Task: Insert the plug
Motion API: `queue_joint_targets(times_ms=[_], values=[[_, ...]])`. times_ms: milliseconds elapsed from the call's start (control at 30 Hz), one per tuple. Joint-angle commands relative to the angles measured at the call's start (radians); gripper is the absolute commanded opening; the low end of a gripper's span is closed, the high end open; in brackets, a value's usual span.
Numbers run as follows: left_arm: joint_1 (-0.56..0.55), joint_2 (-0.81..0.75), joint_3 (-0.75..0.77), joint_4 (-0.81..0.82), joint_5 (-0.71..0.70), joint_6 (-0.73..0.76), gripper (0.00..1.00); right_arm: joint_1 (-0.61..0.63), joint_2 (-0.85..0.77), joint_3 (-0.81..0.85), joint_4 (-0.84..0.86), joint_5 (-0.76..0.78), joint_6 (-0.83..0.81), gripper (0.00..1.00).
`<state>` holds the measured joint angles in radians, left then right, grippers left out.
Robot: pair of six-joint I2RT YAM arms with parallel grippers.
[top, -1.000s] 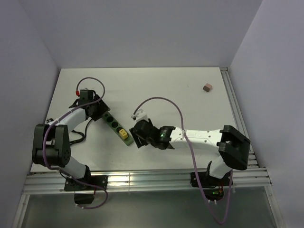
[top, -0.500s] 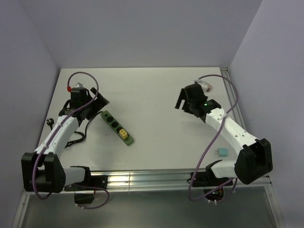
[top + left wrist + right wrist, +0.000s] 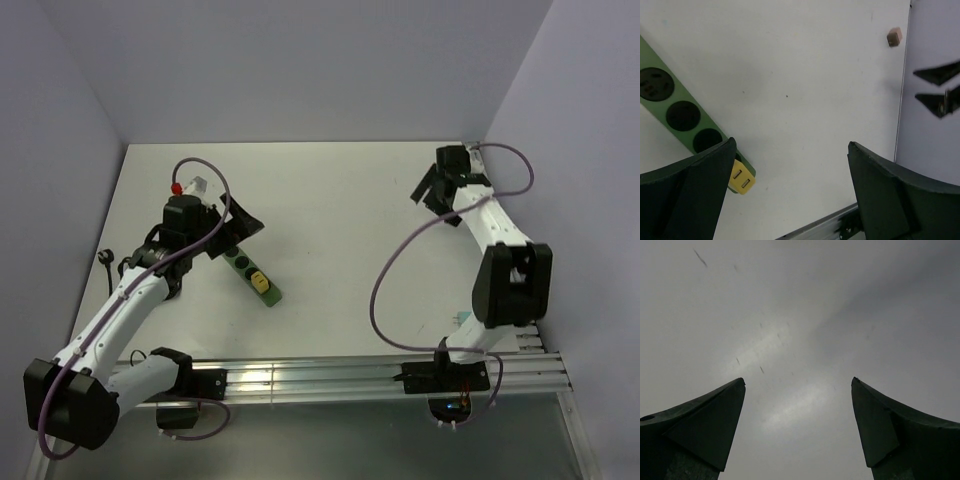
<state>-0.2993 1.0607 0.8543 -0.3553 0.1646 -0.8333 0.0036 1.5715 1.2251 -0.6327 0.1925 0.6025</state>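
The small brown cube is below and outward of my right gripper, which should next bring its open fingers down and outward around the cube and close.
A green power strip (image 3: 248,268) lies slanted at the left of the table, with a yellow plug-like block (image 3: 259,283) with two slots on its near end. The left wrist view shows the strip (image 3: 675,105) with three empty round sockets and the yellow block (image 3: 741,179). My left gripper (image 3: 238,230) is open and empty, just above the strip's far end (image 3: 791,145). My right gripper (image 3: 426,192) is open and empty at the far right; it sees only blurred grey surface (image 3: 798,380).
A small brown cube (image 3: 894,36) lies at the far right, next to the right gripper's fingers (image 3: 939,74); the top view hides it. A teal object (image 3: 462,318) lies near the right arm's base. A black cord (image 3: 106,259) lies at the left edge.
The left gripper has moved right and nearer, over the strip's far end. The right arm has swung to the far right corner, over the spot where the brown cube showed.
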Motion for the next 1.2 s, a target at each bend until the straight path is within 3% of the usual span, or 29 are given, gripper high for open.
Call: queue_joint_targets(times_ms=[0,200,533,733,900,1167], values=[[-0.044,-0.071,-0.018,0.064,0.044,0.008,0.98,0.004,0.142,0.213,0.088,0.093,-0.076,0.94],[-0.063,-0.120,-0.060,0.136,0.113,-0.001,0.95,-0.025,0.462,0.546,0.010,0.206,-0.150,0.95],[-0.104,-0.035,-0.040,0.185,0.134,0.045,0.94,-0.037,0.729,0.769,0.001,0.220,-0.210,0.88],[-0.141,0.002,-0.043,0.208,0.130,0.048,0.93,-0.043,0.818,0.863,-0.025,0.200,-0.201,0.81],[-0.139,0.001,-0.020,0.168,0.104,0.069,0.93,-0.048,0.851,0.896,-0.041,0.214,-0.196,0.66],[-0.141,-0.044,-0.012,0.131,0.081,0.065,0.93,-0.073,0.877,0.896,-0.053,0.180,-0.201,0.61]])
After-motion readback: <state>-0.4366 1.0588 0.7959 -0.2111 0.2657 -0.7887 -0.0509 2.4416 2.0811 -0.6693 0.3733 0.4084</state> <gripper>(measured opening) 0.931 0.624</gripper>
